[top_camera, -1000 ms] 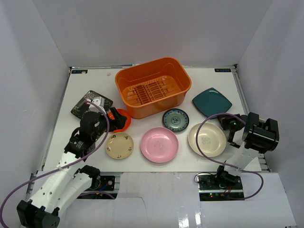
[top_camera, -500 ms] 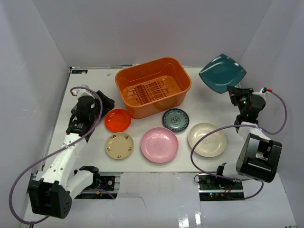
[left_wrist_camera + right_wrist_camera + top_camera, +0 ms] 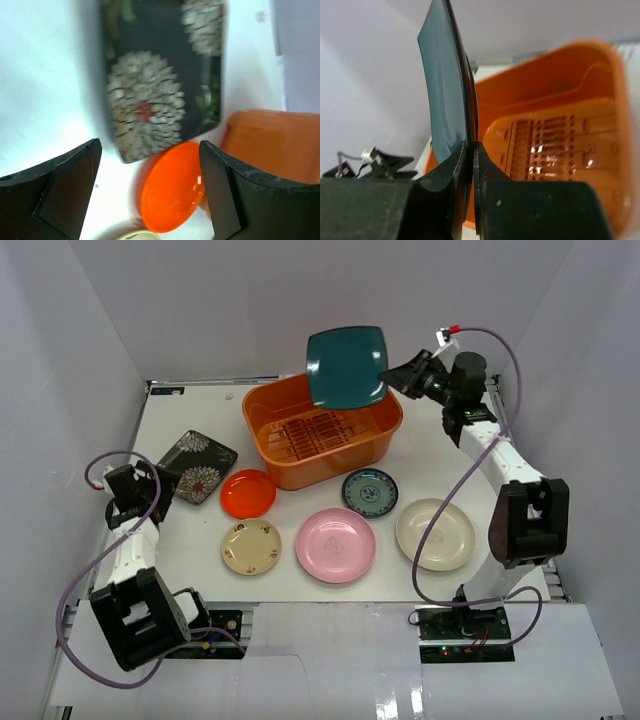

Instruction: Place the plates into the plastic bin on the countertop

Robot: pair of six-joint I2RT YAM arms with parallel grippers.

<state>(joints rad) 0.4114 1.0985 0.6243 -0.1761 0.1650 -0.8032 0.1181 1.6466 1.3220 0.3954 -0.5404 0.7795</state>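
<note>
The bin's empty slotted bottom is below the plate, so next I will move my right gripper down and to the left in the top view and let go of the plate there.
My right gripper (image 3: 392,375) (image 3: 472,145) is shut on one edge of the teal square plate (image 3: 347,367) (image 3: 442,90) and holds it tilted, its broad face up, in the air above the orange plastic bin (image 3: 300,475) (image 3: 560,100). My left gripper (image 3: 162,483) (image 3: 150,146) stands open and empty, low at the left edge of the black floral plate (image 3: 197,464) (image 3: 160,80). On the countertop (image 3: 190,415) lie the red-orange plate (image 3: 248,493) (image 3: 172,190), the beige plate (image 3: 251,546), the pink plate (image 3: 336,544), the blue-green plate (image 3: 370,492) and the cream plate (image 3: 436,533).
White walls close in the table on the left, back and right. A purple cable (image 3: 75,570) loops beside the left arm, and another (image 3: 425,540) hangs from the right arm over the cream plate. The bin's slotted floor (image 3: 315,430) holds nothing.
The right arm has carried the teal plate from the back right corner leftward to above the bin. The left arm has drawn back to the left, uncovering the black floral plate.
</note>
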